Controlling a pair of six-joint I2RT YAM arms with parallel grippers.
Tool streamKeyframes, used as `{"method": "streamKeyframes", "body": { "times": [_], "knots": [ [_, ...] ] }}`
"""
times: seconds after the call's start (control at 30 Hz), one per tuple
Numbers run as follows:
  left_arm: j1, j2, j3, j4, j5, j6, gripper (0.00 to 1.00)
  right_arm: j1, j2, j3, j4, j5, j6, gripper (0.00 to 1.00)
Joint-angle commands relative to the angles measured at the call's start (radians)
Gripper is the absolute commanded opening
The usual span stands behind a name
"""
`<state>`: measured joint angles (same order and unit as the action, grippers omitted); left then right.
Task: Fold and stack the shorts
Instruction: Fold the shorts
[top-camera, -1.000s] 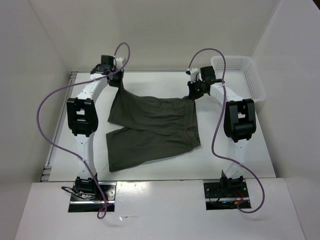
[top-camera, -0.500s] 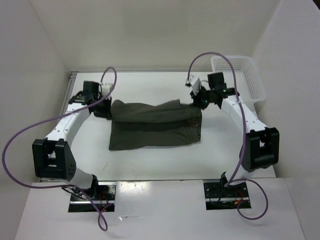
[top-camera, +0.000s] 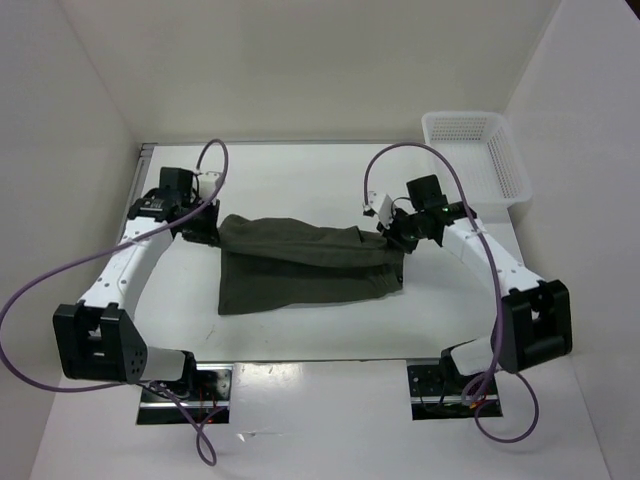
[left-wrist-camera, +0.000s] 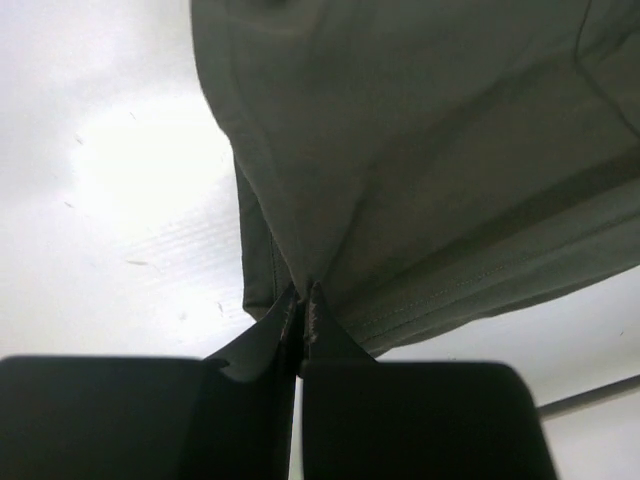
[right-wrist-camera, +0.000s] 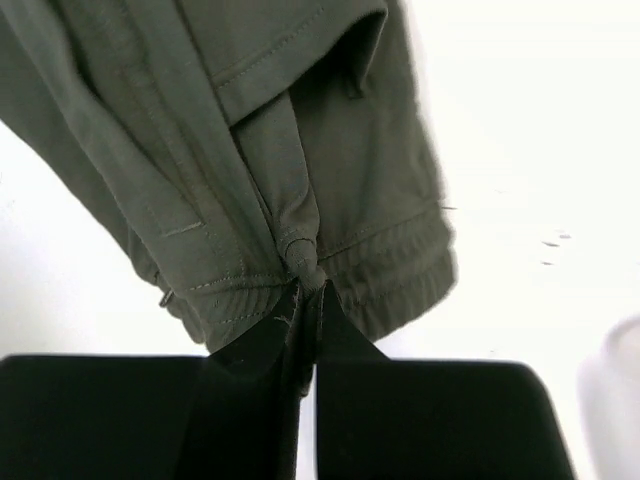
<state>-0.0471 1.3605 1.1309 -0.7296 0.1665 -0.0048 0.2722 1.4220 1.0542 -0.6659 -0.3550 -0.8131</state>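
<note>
The pinched waistband goes back and down onto the near corner of the lower layer (top-camera: 383, 291) (right-wrist-camera: 182, 308) next for my right gripper to release, since that layer still lies uncovered.
The dark olive-green shorts (top-camera: 300, 265) lie doubled over lengthwise across the middle of the white table, their upper layer stretched between the two arms. My left gripper (top-camera: 205, 228) is shut on the shorts' left edge; in the left wrist view its gripper (left-wrist-camera: 303, 300) pinches a hem fold of the shorts (left-wrist-camera: 430, 150). My right gripper (top-camera: 392, 238) is shut on the right end; the right wrist view shows that gripper (right-wrist-camera: 308, 290) clamped on the elastic waistband of the shorts (right-wrist-camera: 250, 150).
A white plastic basket (top-camera: 475, 150) stands at the back right corner of the table (top-camera: 300, 180). White walls enclose the table on three sides. Purple cables loop over both arms.
Both grippers have carried the shorts' far edge toward the near side, folding the cloth over itself. The arms have risen and drawn back, and the shorts now form a narrower band.
</note>
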Motion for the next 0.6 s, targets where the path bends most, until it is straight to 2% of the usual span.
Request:
{"method": "streamKeyframes", "body": {
  "times": [0.0,0.17,0.23,0.3,0.4,0.53,0.57],
  "knots": [
    [0.006,-0.078,0.079,-0.04,-0.024,0.005,0.0,-0.005,-0.115,0.052,-0.08,0.018,-0.066,0.0],
    [-0.003,-0.153,-0.029,-0.12,0.027,0.005,0.0,0.007,-0.167,0.023,-0.233,-0.032,-0.139,0.0],
    [-0.019,-0.162,-0.135,-0.133,0.027,0.005,0.01,0.041,-0.181,-0.022,-0.233,-0.013,-0.152,0.0],
    [-0.049,-0.162,-0.19,-0.133,0.018,0.005,0.03,0.1,-0.201,-0.103,-0.206,0.023,-0.165,0.0],
    [-0.071,-0.14,-0.255,-0.133,0.018,0.005,0.06,0.125,-0.21,-0.192,-0.156,0.034,-0.166,0.0],
    [-0.08,-0.127,-0.289,-0.123,-0.002,0.005,0.07,0.151,-0.21,-0.253,-0.17,0.066,-0.25,0.08],
    [-0.08,-0.117,-0.298,-0.123,-0.002,0.005,0.07,0.16,-0.21,-0.267,-0.187,0.067,-0.262,0.12]
  ]
}}
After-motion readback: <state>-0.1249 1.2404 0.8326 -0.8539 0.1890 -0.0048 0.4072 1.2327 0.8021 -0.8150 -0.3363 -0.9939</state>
